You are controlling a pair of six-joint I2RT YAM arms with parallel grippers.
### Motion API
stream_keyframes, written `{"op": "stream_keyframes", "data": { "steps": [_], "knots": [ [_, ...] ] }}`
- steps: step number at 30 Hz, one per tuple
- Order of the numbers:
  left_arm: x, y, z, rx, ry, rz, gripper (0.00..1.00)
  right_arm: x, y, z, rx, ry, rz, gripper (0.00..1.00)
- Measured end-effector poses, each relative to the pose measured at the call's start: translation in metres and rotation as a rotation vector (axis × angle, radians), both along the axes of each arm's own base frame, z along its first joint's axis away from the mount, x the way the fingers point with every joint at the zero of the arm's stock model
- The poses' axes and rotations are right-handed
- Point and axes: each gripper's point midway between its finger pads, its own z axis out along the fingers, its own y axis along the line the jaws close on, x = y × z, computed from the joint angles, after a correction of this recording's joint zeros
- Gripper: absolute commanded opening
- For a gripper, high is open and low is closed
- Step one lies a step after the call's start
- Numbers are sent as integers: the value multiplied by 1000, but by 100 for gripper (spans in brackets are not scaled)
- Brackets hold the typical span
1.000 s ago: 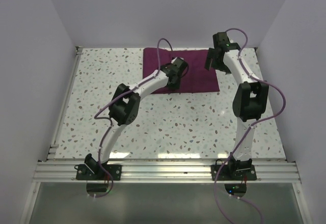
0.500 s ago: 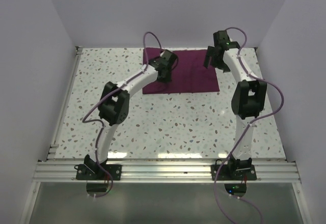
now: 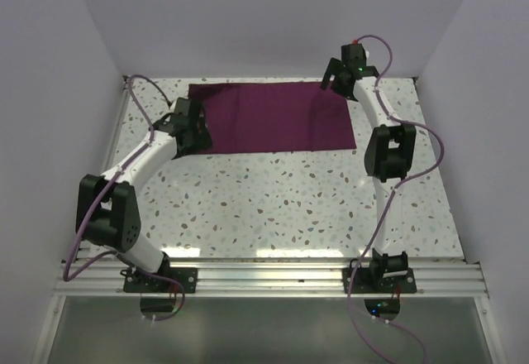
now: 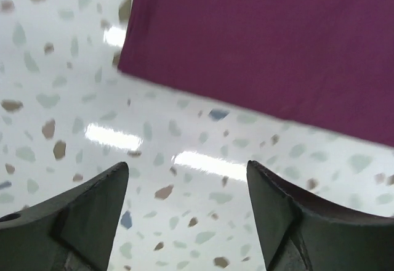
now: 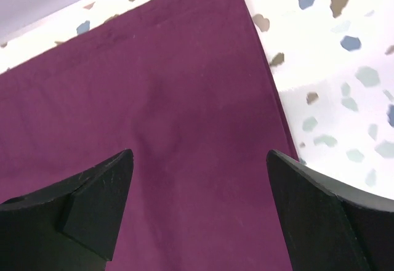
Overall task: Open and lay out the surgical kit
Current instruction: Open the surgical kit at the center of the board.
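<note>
The cloth's far corner is below and outward of my right gripper's fingers, which are open short of it, so I will lower my right gripper outward onto that corner.
A dark purple cloth (image 3: 273, 117) is lying flat and wide at the back of the table. My left gripper (image 3: 197, 136) stands at its near left edge. In the left wrist view this gripper (image 4: 188, 172) is open over bare table, with the cloth's corner (image 4: 258, 43) just ahead of the fingertips. My right gripper (image 3: 329, 83) hovers over the far right corner. Seen from the right wrist, this gripper (image 5: 200, 160) is open with nothing between its fingers, and the cloth (image 5: 166, 117) is below.
The speckled white table (image 3: 273, 207) is walled on the left, back and right. A metal rail (image 3: 264, 280) with both arm bases runs along the near edge. Purple cables loop off each arm.
The left gripper moved left across the cloth, drew a fold out to the left and opened off it. The cloth now lies wider. The right gripper shifted slightly back.
</note>
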Motion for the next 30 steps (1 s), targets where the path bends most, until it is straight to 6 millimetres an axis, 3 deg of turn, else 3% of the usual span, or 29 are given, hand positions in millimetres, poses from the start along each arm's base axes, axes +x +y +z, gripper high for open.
{"op": "stream_keyframes", "data": {
  "steps": [3, 6, 10, 17, 23, 29, 30],
  "knots": [
    [-40, 5, -57, 14, 179, 1, 82, 18, 1, -22, 9, -23, -22, 92],
    [-64, 8, -76, 18, 263, -4, 80, 32, 1, -49, 20, -32, -48, 91],
    [-64, 7, -75, 11, 259, -8, 79, 51, -2, -77, 36, -62, -96, 88],
    [-63, 9, -69, 9, 242, -7, 77, 81, -19, -54, 29, -216, -180, 84],
    [-63, 12, -70, 10, 244, 2, 76, 102, -34, -56, -7, -299, -244, 80],
    [-63, 12, -73, 14, 256, 3, 76, 114, -37, -76, -20, -332, -264, 63],
    [-63, 12, -74, 15, 258, 3, 75, 116, -37, -75, -19, -346, -266, 55]
  ]
}}
